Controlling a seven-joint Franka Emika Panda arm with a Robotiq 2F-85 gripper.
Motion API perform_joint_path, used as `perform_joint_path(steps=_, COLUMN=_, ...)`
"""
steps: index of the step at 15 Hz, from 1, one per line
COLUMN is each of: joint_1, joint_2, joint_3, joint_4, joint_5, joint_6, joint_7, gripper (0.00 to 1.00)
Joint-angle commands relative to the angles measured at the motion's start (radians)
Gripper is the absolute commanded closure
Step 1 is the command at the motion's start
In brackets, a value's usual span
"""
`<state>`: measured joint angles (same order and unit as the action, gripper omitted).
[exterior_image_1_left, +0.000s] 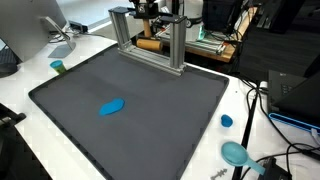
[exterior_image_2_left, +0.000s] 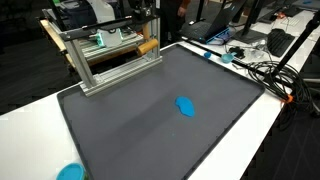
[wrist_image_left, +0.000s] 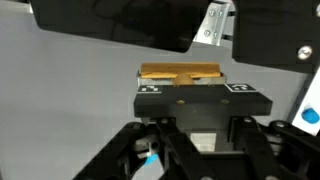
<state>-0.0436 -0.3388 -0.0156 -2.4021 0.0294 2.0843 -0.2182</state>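
Note:
The gap between the black plates lies back toward my base from my gripper, slightly to the right in the wrist view, so my gripper should slide there and release the wooden mallet.
In the wrist view my gripper (wrist_image_left: 198, 118) comes in from the bottom, its jaws shut on a wooden mallet, at a black part (wrist_image_left: 200, 97) that bears two square printed markers on its top corners. The end of the mallet's handle is hidden under the black part. Just beyond it is the mallet's light wooden head (wrist_image_left: 180, 73). In an exterior view the gripper (exterior_image_1_left: 161, 9) hangs at the top of the aluminium frame (exterior_image_1_left: 150, 42), largely cut off by the picture's edge. A flat blue object (exterior_image_1_left: 112, 107) (exterior_image_2_left: 186, 105) lies alone on the dark mat (exterior_image_1_left: 170, 125) (exterior_image_2_left: 140, 130), far from the gripper.
The aluminium frame (exterior_image_2_left: 108, 62) stands at the mat's far edge, with wooden parts behind it. A small blue cup (exterior_image_1_left: 227, 121), a blue scoop (exterior_image_1_left: 235, 153) and cables lie off one side of the mat. A teal cup (exterior_image_1_left: 58, 67) stands off the opposite side. A monitor (exterior_image_1_left: 30, 30) occupies the corner.

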Motion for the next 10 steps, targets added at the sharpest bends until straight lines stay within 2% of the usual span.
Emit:
perform_joint_path(steps=1, joint_1=0.015, joint_2=-0.127, joint_3=0.037, joint_4=-0.076, joint_5=-0.031, joint_6=-0.022, joint_7=0.157, gripper=0.78)
perform_joint_path(steps=3, joint_1=0.011, joint_2=-0.162, joint_3=0.064, joint_4=-0.100, joint_5=-0.079, joint_6=-0.006, joint_7=0.205, gripper=0.78)
perform_joint_path(steps=5, joint_1=0.016, joint_2=-0.172, joint_3=0.069, joint_4=-0.101, joint_5=-0.111, joint_6=-0.019, joint_7=0.201, gripper=0.78)
perform_joint_path(steps=10, joint_1=0.028, joint_2=-0.160, joint_3=0.058, joint_4=-0.086, joint_5=-0.116, joint_6=-0.090, joint_7=0.174, gripper=0.78)
